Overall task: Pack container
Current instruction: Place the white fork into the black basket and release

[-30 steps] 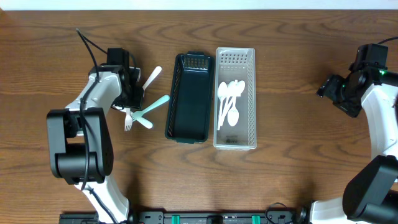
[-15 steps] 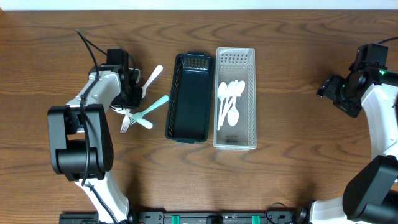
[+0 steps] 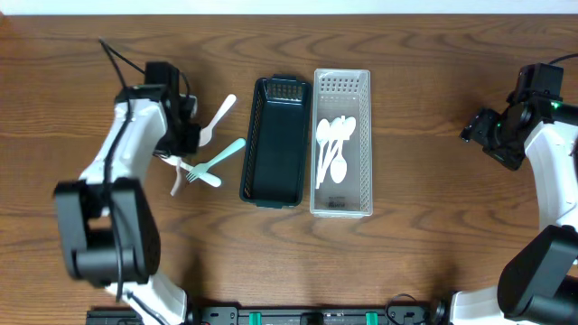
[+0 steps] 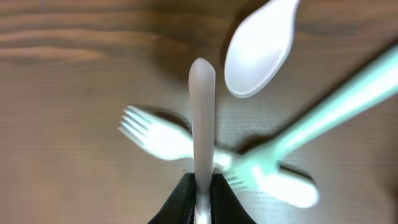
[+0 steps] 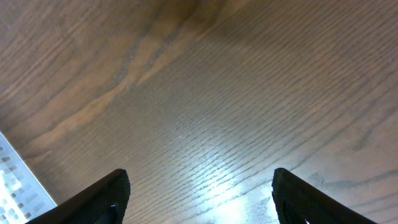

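Observation:
I will next carry the white utensil (image 4: 202, 118) past the teal fork with my left gripper and then open my fingers over the dark green container (image 3: 248, 153), because that container is still empty.
My left gripper (image 4: 202, 194) is shut on the thin handle of a white utensil (image 4: 202, 118), whose working end sticks out of the jaws toward the front. Below it on the table lie a white fork (image 4: 149, 135), a teal fork (image 4: 323, 115) crossing it, and a white spoon (image 4: 260, 56). Overhead, the left gripper (image 3: 185, 144) sits over this pile, left of the dark green container (image 3: 248, 153). The clear container (image 3: 364, 135) beside it holds several white spoons (image 3: 332, 149). My right gripper (image 3: 474, 131) stands open at the far right, with only bare wood between its fingertips (image 5: 106, 193).
The two containers stand side by side mid-table. In the overhead view the teal fork (image 3: 221, 155), the white spoon (image 3: 219, 115) and the white fork (image 3: 187, 173) lie just left of the green one. A black cable (image 3: 117, 56) trails behind the left arm.
The left gripper has closed onto the white utensil handle and its arm has risen a little. The white utensil by the fork has shifted slightly. The right arm is still.

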You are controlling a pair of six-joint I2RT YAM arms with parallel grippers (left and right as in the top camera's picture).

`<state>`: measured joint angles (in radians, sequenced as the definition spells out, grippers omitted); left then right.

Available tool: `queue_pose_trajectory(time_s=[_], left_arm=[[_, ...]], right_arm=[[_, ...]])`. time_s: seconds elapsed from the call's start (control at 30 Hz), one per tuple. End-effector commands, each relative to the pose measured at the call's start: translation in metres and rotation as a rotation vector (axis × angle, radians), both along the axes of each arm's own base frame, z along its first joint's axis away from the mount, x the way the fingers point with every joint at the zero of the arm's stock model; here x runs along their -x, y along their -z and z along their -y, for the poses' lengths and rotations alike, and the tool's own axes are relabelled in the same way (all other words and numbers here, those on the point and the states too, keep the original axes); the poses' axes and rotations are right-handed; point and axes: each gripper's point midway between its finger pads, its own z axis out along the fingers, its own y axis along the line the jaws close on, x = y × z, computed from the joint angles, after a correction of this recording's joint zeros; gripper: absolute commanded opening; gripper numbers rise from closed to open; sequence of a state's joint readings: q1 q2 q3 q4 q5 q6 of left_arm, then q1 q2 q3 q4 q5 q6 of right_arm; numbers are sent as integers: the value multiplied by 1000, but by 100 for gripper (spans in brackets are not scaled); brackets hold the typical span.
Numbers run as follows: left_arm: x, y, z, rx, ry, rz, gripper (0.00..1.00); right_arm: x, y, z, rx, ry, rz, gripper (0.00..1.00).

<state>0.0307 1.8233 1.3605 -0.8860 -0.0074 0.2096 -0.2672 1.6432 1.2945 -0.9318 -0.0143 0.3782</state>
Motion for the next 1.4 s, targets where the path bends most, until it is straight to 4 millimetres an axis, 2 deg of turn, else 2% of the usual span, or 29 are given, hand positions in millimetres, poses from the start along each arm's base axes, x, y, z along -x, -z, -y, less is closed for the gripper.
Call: queue_pose_trajectory(time_s=[0.0,0.1,0.17,0.3,0.37,0.43,0.53,0.6,0.73,0.8,0.87,0.93,1.0,1.03,1.1,1.2,1.27,1.37], left_arm=[[-11,-74,8,7,-17,175,9],[1,-109,40,101,34,241,10],[11,-126,71,186,61,269,10],[24,-141,134,286,193,297,8],[28,-141,167,300,301,312,8],[29,-133,189,280,373,318,8],[24,-110,200,211,370,297,8],[19,-89,208,215,350,253,13],[11,-53,214,207,289,180,23],[11,-41,213,202,261,147,24],[12,-40,213,200,253,140,24],[10,-52,210,207,239,157,24],[7,-72,206,220,222,193,24],[6,-83,202,224,214,217,27],[1,-107,187,204,189,285,49],[-9,-127,150,96,175,373,57],[-16,-130,129,39,192,383,64],[-24,-117,100,-23,249,345,65]], right_arm=[[2,4,1,-3,0,-13,75],[2,4,1,-3,0,-14,74],[2,4,1,-4,0,-14,74],[2,4,1,-4,0,-15,74],[2,4,1,-4,1,-15,72],[2,4,1,-5,1,-16,72],[3,4,1,-6,0,-21,72],[4,5,1,-7,0,-25,73],[6,5,0,-8,1,-31,73],[6,5,0,-9,0,-32,73],[6,5,0,-9,0,-32,73],[6,5,0,-9,0,-33,73],[7,5,0,-9,0,-35,73],[7,5,0,-9,0,-35,73],[7,5,0,-9,0,-35,73],[7,5,0,-9,0,-35,74],[7,5,0,-9,0,-35,75],[7,5,0,-9,0,-35,75]])
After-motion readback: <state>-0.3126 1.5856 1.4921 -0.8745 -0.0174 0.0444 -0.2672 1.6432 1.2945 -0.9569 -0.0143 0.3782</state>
